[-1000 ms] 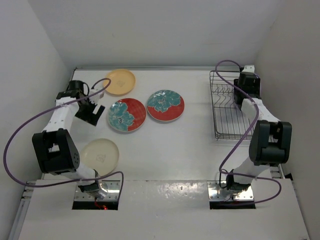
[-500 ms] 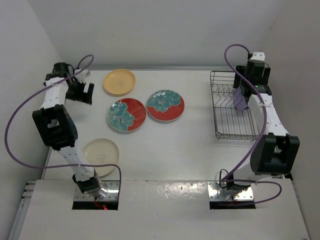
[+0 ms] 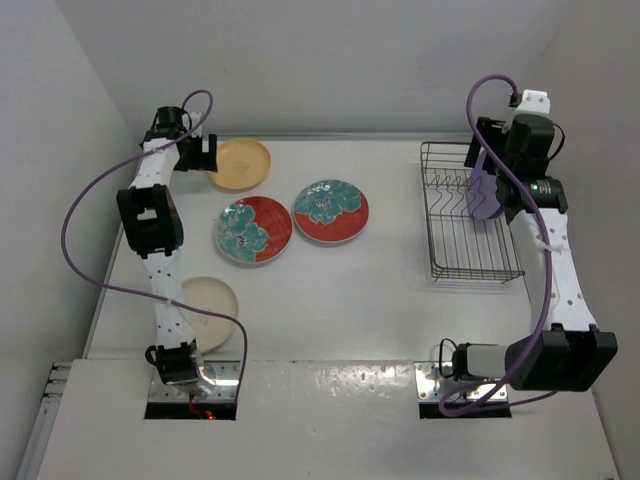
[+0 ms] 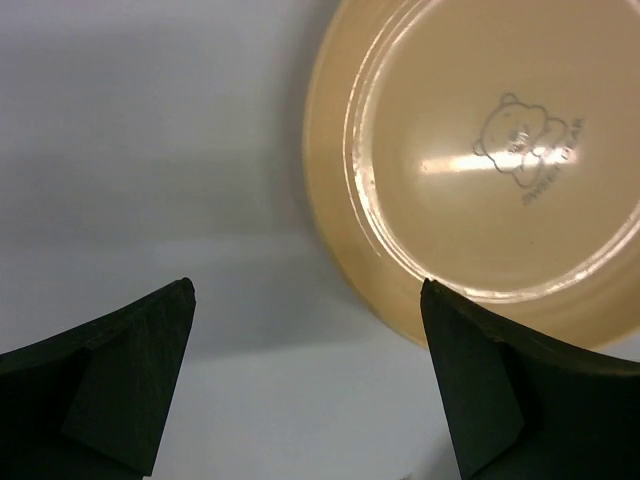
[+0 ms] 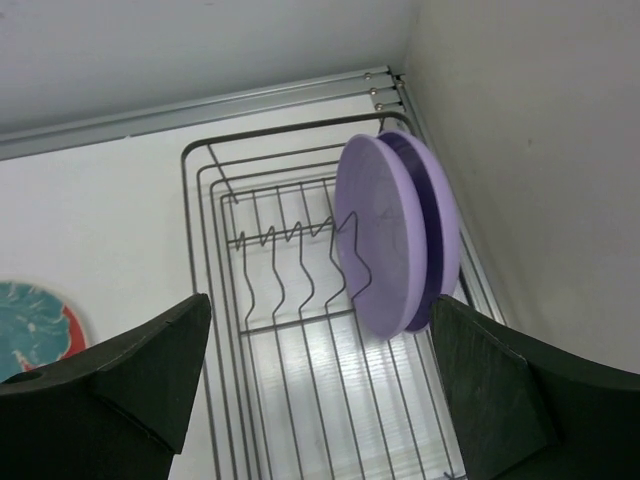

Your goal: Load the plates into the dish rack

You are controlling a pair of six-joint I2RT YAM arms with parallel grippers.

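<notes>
My left gripper lowers a little onto the yellow-orange plate's rim (image 3: 214, 173) (image 4: 379, 300) beside it next. One open finger is over bare table, the other at that plate's rim.
Two lavender plates (image 5: 385, 235) stand upright side by side between the wire dividers at the far end of the dish rack (image 5: 290, 300), also seen from above as lavender plates (image 3: 484, 195) in the dish rack (image 3: 465, 250). My right gripper (image 5: 320, 385) hangs open above the rack, apart from them; from above, the right gripper (image 3: 488, 142) is over the rack's far end. My left gripper (image 4: 305, 385) is open just above the table, its right finger (image 4: 500, 380) at the rim of the yellow-orange plate (image 4: 480, 170). Two red plates (image 3: 252, 231) (image 3: 331, 211) lie mid-table.
A cream plate (image 3: 208, 305) lies at the near left, partly behind the left arm. The left gripper (image 3: 205, 152) sits close to the back wall and left wall. The right wall runs right beside the rack.
The left arm swung from beside the red plate back to the yellow-orange plate. The right gripper opened, let go of a lavender plate in the rack and rose.
</notes>
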